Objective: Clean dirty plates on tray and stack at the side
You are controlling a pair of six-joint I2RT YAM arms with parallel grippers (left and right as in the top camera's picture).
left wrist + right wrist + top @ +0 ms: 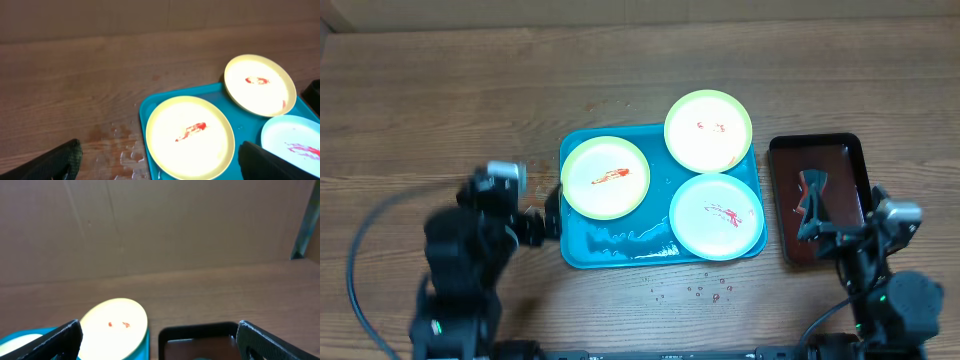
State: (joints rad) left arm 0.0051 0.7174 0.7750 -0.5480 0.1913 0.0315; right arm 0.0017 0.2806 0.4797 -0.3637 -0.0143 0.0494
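Observation:
The nearer yellow plate's closest rim (565,178) (149,132) is below my left gripper and to its right in the overhead view, so I need to lower the gripper across onto it.
The turquoise tray (620,242) holds three plates with red smears. One yellow plate (605,177) lies at its left, and it also shows in the left wrist view (190,137). A second yellow plate (708,130) overhangs the tray's far right rim. The white plate with the blue rim (716,215) lies at the near right. My left gripper (548,215) is open and empty just left of the tray. My right gripper (812,205) is open and empty above the dark tray (820,142).
The dark brown-black tray stands right of the turquoise tray, close to it. Water drops (695,290) lie on the wooden table in front of the tray and by its left edge (125,150). A brown wall rises behind the table.

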